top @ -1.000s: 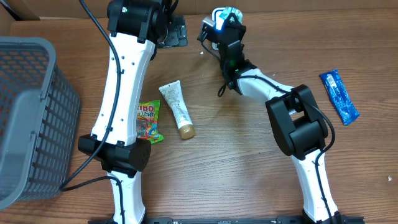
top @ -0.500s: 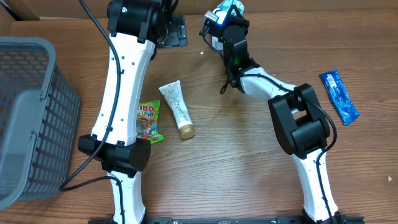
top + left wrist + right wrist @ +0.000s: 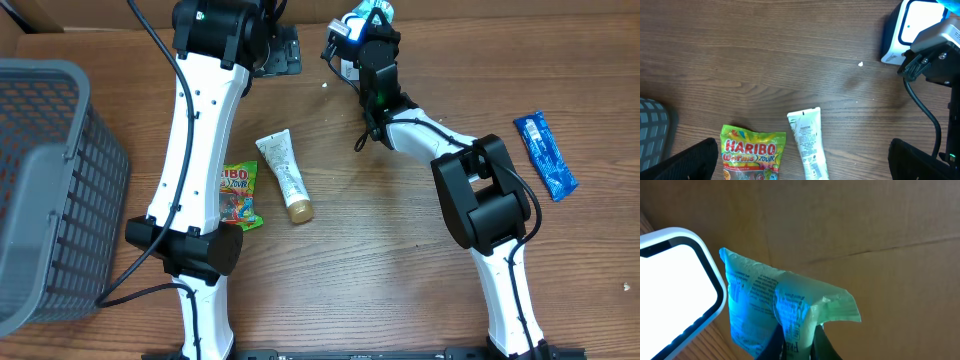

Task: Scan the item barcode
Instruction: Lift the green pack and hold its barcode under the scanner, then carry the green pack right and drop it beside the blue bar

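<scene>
The scanner's light already falls on the packet, so my right gripper needs to swing back and to the right in the overhead view next and let go of the packet beside the blue packet.
A green-and-white packet (image 3: 770, 300), lit blue, is pinched between my right gripper's (image 3: 797, 342) jaws. It is held upright just beside the white scanner (image 3: 675, 280). From overhead, the right gripper (image 3: 366, 22) sits at the table's far edge with the packet (image 3: 374, 11) sticking out above it, and the scanner (image 3: 343, 52) is just to its left. My left gripper (image 3: 279, 50) hovers to the left of the scanner. Its jaws stand wide open and empty (image 3: 802, 165), above a Haribo bag (image 3: 752, 155) and a white tube (image 3: 807, 142).
A grey mesh basket (image 3: 50, 190) stands at the left edge. The Haribo bag (image 3: 237, 193) and the white tube (image 3: 284, 176) lie mid-table between the arms. A blue packet (image 3: 546, 155) lies at the right. Cardboard fills the background behind the scanner.
The right gripper has shifted slightly up and to the right with the packet, then held still. The left arm has not moved.
</scene>
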### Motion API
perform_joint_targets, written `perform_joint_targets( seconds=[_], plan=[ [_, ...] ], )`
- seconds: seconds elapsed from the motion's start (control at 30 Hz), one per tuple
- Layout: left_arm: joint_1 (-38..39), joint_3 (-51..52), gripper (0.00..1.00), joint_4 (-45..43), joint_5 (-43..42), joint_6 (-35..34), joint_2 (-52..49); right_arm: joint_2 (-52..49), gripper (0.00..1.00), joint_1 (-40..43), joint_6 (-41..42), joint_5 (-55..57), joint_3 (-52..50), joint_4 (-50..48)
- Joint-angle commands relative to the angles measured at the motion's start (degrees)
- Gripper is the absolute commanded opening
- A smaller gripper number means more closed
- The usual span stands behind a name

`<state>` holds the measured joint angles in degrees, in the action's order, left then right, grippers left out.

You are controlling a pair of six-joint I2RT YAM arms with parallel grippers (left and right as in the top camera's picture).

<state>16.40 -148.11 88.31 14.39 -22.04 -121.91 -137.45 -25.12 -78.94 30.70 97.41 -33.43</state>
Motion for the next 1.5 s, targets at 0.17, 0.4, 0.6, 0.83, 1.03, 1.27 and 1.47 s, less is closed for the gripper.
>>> perform_joint_targets(
  seconds=[0.17,0.4,0.6,0.83,1.03,1.27,1.47],
  plan=[
    [0.13,-0.22,1.00,-0.09,0.61,0.66,0.20,0.70,0.04,-1.75,-0.85,5.27,1.09,-0.83],
    [0.02,-0.22,1.00,-0.09,0.61,0.66,0.20,7.17,0.04,-4.83,-0.61,7.63,1.09,6.25],
    [0.11,-0.22,1.00,-0.09,0.61,0.66,0.20,17.31,0.04,-7.48,13.22,6.29,1.09,33.51],
    [0.11,-0.22,1.00,-0.09,0.61,0.66,0.20,28.61,0.04,-9.27,44.94,-7.96,1.09,63.43],
    [0.11,-0.22,1.00,-0.09,0.61,0.66,0.20,34.29,0.04,-2.71,67.89,-31.01,1.09,77.53],
    [0.11,-0.22,1.00,-0.09,0.61,0.66,0.20,36.59,0.04,15.26,96.48,-38.05,1.09,89.90],
    [0.11,-0.22,1.00,-0.09,0.61,0.66,0.20,35.74,0.04,34.51,119.36,-35.10,-0.70,97.85]
  ],
)
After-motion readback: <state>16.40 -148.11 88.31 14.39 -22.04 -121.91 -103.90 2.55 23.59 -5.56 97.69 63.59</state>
